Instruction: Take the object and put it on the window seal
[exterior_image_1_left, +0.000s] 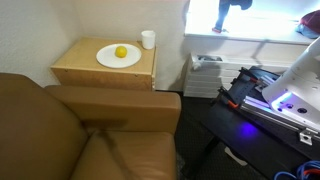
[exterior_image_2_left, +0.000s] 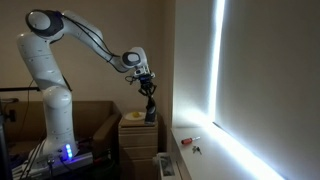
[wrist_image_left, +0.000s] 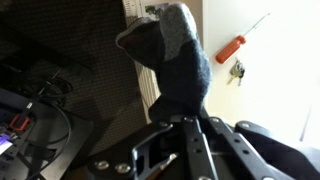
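Note:
The object goes outward past the screwdriver over the window seal's clear end next. My gripper lowers and releases it, as that end lies outward and below.
My gripper (wrist_image_left: 186, 118) is shut on the object (wrist_image_left: 170, 55), a dark, grey-black limp item that hangs from the fingers. In an exterior view the gripper (exterior_image_2_left: 147, 84) holds the object (exterior_image_2_left: 150, 106) in the air above the wooden side table, just short of the window seal (exterior_image_2_left: 205, 155). In an exterior view the object (exterior_image_1_left: 220, 22) hangs in front of the bright window above the white window seal (exterior_image_1_left: 250, 42). The wrist view shows the window seal (wrist_image_left: 270, 90) to the right of the object.
An orange-handled screwdriver (wrist_image_left: 232, 50) and keys (wrist_image_left: 237, 72) lie on the window seal. The wooden side table (exterior_image_1_left: 100, 72) carries a white plate (exterior_image_1_left: 108, 60) with a yellow ball (exterior_image_1_left: 121, 52) and a white cup (exterior_image_1_left: 148, 39). A brown couch (exterior_image_1_left: 80, 130) stands in front.

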